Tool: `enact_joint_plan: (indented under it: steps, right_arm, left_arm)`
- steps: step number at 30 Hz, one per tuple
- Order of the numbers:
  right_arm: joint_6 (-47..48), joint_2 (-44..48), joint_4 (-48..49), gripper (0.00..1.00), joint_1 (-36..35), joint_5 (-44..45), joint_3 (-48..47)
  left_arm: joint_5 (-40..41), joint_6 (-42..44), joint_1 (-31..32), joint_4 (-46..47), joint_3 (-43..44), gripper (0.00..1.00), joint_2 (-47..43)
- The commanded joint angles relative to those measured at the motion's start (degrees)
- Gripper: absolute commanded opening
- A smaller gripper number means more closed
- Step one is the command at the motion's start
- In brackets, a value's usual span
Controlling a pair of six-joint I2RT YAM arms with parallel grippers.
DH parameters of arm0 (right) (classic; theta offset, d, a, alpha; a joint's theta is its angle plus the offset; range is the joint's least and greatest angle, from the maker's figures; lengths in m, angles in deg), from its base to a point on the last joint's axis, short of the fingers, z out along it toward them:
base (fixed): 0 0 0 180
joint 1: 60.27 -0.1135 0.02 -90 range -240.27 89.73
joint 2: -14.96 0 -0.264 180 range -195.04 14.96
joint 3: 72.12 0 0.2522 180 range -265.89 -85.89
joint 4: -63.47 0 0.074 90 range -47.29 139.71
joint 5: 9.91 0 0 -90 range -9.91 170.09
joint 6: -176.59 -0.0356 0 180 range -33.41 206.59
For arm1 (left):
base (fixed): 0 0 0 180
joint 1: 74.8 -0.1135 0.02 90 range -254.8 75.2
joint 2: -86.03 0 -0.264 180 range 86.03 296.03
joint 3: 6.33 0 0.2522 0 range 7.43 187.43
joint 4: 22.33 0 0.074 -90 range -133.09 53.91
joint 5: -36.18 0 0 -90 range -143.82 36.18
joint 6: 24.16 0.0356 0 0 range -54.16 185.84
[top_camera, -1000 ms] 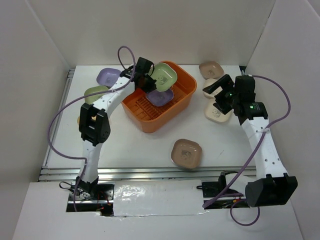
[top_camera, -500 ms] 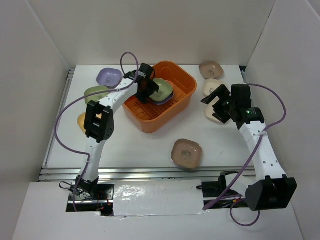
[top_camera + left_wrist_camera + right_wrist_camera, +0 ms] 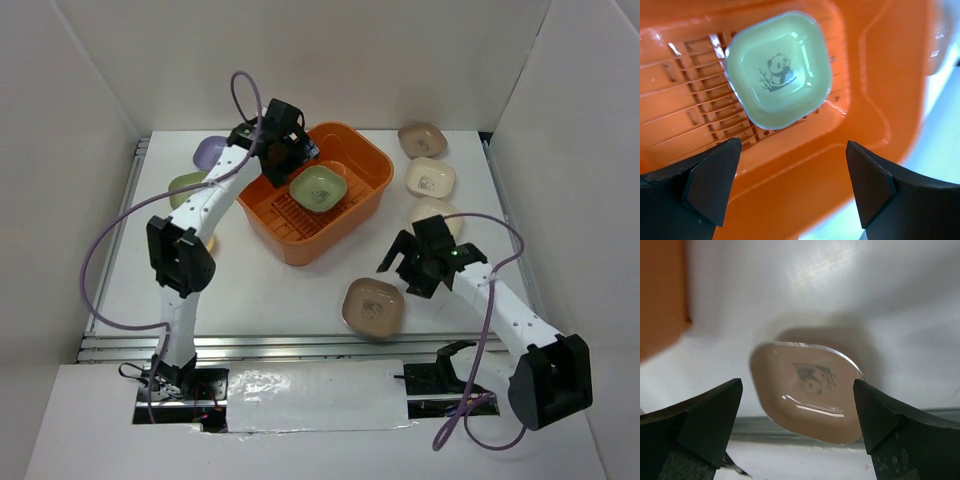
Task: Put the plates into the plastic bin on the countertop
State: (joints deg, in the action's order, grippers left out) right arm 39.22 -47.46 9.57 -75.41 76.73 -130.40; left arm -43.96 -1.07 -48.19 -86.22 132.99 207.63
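The rim facing this arm on the brown plate is the next place my right gripper will go, and it will lower and draw back to get there.
The orange plastic bin stands at the middle back of the white countertop. A green panda plate lies stacked on a purple plate on its slotted bottom. My left gripper hangs open over the bin's left rim. In the left wrist view the green plate lies beyond the empty left gripper. My right gripper is open just right of a brown plate near the front rail. In the right wrist view that brown plate sits between the wide fingers of the right gripper, untouched.
More plates lie on the countertop: a brown one and a cream one at back right, a cream one behind my right arm, a purple one and a green one at left. White walls enclose three sides.
My left gripper opened and let the green plate drop into the bin, then drew back to the rim. My right arm swung from the cream plates down to the brown plate.
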Motion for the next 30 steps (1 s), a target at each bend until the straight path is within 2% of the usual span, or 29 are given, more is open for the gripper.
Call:
enact_joint_plan:
  steps: [1, 8, 14, 17, 22, 25, 30]
  right_arm:
    - [-5.34, 2.65, -0.12, 1.0, -5.94, 4.75, 4.25]
    - [-11.59, 2.12, -0.55, 0.97, -13.15, 11.61, 9.53]
    - [-13.97, 0.99, -0.64, 0.93, -14.57, 13.29, 10.5]
    - [-14.76, 2.63, -1.78, 0.94, -16.76, 15.04, 8.75]
    - [-15.11, 5.72, -9.05, 0.98, -16.59, 17.94, 3.65]
    - [-14.68, 5.37, -11.18, 0.99, -16.42, 17.95, 3.64]
    - [-14.5, 6.78, -7.95, 0.95, -16.42, 15.67, 8.46]
  left_arm:
    - [6.99, 6.44, -0.68, -6.98, 2.42, 0.99, -9.17]
    - [14.3, 12.24, -9.11, -12.62, -8.21, 0.99, -22.35]
    - [13.69, 15.76, -15.44, -9.47, -25.43, 0.99, -32.02]
    - [12.46, 17.43, -18.51, -6.84, -35.43, 0.99, -35.55]
    - [11.05, 18.49, -20.19, -5.68, -40.47, 0.99, -38.02]
    - [10.35, 18.84, -20.55, -5.16, -42.06, 0.99, -38.63]
    - [9.73, 19.45, -21.34, -4.63, -43.9, 0.99, -38.9]
